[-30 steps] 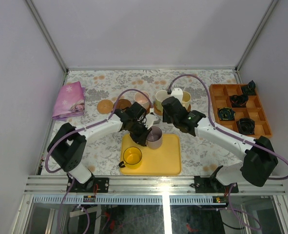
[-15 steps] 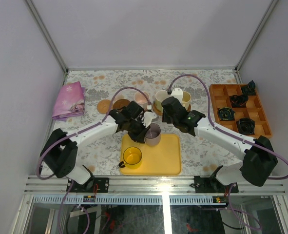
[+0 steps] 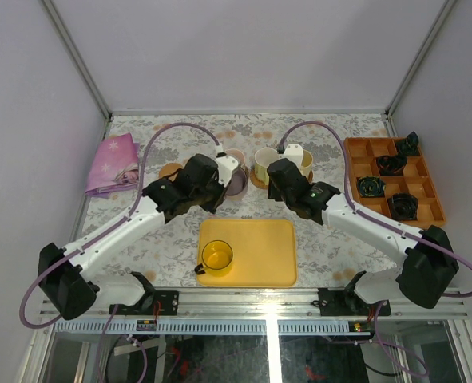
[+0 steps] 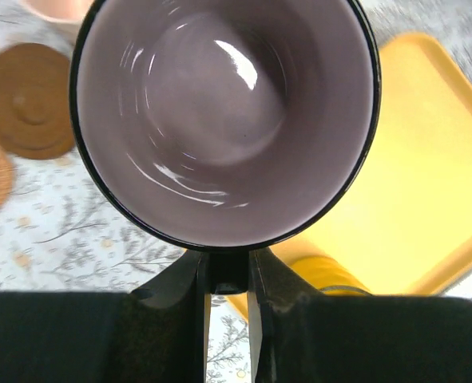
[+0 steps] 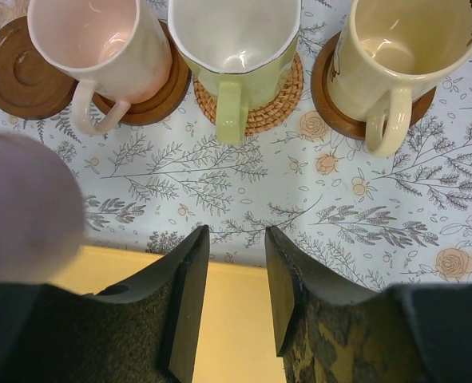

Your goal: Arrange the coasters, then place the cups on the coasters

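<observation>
My left gripper holds the cup to the right of the empty brown coaster (image 4: 28, 100) in its wrist view. Next, it will lower the cup and move it to the left in that view, and let go of it on the coaster.
My left gripper (image 4: 228, 263) is shut on the handle of the purple-grey cup (image 4: 220, 104), which hangs above the table (image 3: 236, 182) just beyond the yellow tray (image 3: 255, 247). An empty brown coaster (image 4: 28, 100) lies to the left of the held cup. In a row at the back, the pink cup (image 5: 100, 48) stands on a brown coaster (image 5: 152, 100). The white cup with green handle (image 5: 234, 40) stands on a woven coaster (image 5: 267, 108), and the cream cup (image 5: 407, 48) on a brown coaster (image 5: 335, 104). The yellow cup (image 3: 216, 257) stands on the tray. My right gripper (image 5: 236, 239) is open and empty, over the tray's far edge.
An orange compartment box (image 3: 355, 163) with small black parts stands at the right. A pink cloth (image 3: 113, 163) lies at the far left. A woven coaster (image 3: 170, 170) lies left of my left gripper (image 3: 224, 177). Both arms meet near the cup row.
My left arm has lifted the purple-grey cup off the tray and carried it away from me, toward the coasters beside the pink cup. The right arm has hardly moved.
</observation>
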Available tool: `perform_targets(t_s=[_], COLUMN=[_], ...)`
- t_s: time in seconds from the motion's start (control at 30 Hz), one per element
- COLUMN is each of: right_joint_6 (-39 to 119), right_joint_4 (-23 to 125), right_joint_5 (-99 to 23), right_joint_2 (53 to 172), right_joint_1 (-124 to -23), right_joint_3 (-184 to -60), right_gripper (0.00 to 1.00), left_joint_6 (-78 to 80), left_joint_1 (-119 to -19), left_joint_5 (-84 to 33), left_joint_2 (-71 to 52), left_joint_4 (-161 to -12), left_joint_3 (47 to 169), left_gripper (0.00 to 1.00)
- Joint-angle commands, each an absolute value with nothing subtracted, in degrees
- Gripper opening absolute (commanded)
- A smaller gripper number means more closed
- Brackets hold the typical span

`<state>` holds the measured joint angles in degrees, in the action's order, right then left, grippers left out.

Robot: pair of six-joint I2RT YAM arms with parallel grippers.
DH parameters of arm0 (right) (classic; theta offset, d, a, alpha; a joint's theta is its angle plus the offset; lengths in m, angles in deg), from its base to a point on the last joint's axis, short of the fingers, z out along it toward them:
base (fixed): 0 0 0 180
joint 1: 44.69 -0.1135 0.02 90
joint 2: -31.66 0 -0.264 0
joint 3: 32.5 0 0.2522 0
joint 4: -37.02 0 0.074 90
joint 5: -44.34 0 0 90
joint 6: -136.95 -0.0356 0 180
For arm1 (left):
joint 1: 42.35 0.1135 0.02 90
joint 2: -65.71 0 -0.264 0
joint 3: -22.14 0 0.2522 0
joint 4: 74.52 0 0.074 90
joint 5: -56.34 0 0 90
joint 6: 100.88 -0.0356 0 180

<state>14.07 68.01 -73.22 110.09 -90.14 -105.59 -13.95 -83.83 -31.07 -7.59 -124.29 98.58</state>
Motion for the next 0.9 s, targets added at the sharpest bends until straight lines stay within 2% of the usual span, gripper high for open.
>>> perform_targets(t_s=[0.0,0.27,0.53,0.87], right_joint_6=[14.8,16.1,17.2,18.5], right_joint_4=[65.5,66.0,67.5,68.0], right_joint_5=[-75.5,-75.8,-76.2,-76.4], right_joint_2=[108.6,107.8,107.4,108.6], right_joint_1=[-89.9,-89.9,-89.9,-89.9], right_joint_3=[-106.5,-107.2,-108.8,-110.8], right_gripper=[0.41,0.41,0.4,0.39], left_joint_6=[-8.8,-3.5,3.7,6.9], left_joint_1=[-83.7,-74.0,-59.4,-58.6], left_joint_5=[-47.0,-47.7,-39.0,-35.3], left_joint_2=[-5.1,-8.6,-15.7,-25.7], left_joint_4=[-120.0,-118.7,-117.7,-116.5], left_joint_3=[104.6,106.9,108.9,111.5], left_gripper=[0.0,0.0,0.0,0.0])
